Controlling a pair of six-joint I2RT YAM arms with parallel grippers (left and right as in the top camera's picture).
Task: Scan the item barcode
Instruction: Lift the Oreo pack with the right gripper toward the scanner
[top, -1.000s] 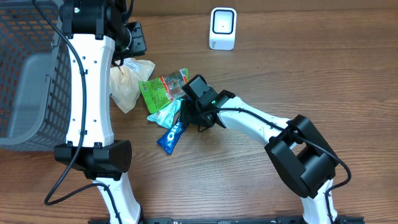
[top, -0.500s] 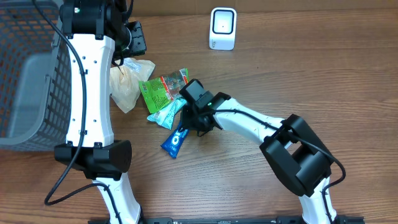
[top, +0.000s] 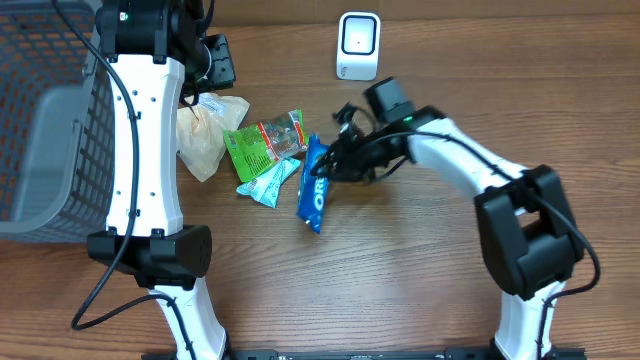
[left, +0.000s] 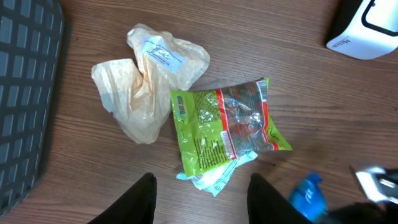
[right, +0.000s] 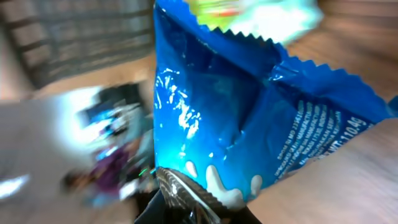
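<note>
I will next move my right gripper away from the pile, lower the packet and let go of it, because the table is bare below the gripper and to its right in the overhead view.
The item is a blue cookie packet (top: 315, 187), (right: 249, 118), and it hangs lengthwise off the table to the right of the pile. My right gripper (top: 336, 166), (right: 199, 214) is shut on its upper end. In the right wrist view the packet fills the frame with white print on its side; I see no barcode. It also shows as a blur in the left wrist view, blue packet (left: 309, 198). The white scanner (top: 358, 45), (left: 367, 28) stands at the back. My left gripper (left: 202, 202) hangs open and empty above the pile.
A green snack packet (top: 262, 145), (left: 224, 127) lies over a pale teal packet (top: 268, 183), (left: 214, 177). Left of them sits a beige plastic bag (top: 205, 130), (left: 146, 81). A grey mesh basket (top: 45, 120), (left: 25, 93) fills the left side.
My right gripper closed on the blue packet, lifted it off the pile's edge and swung right and back toward the scanner. The left arm stayed still.
</note>
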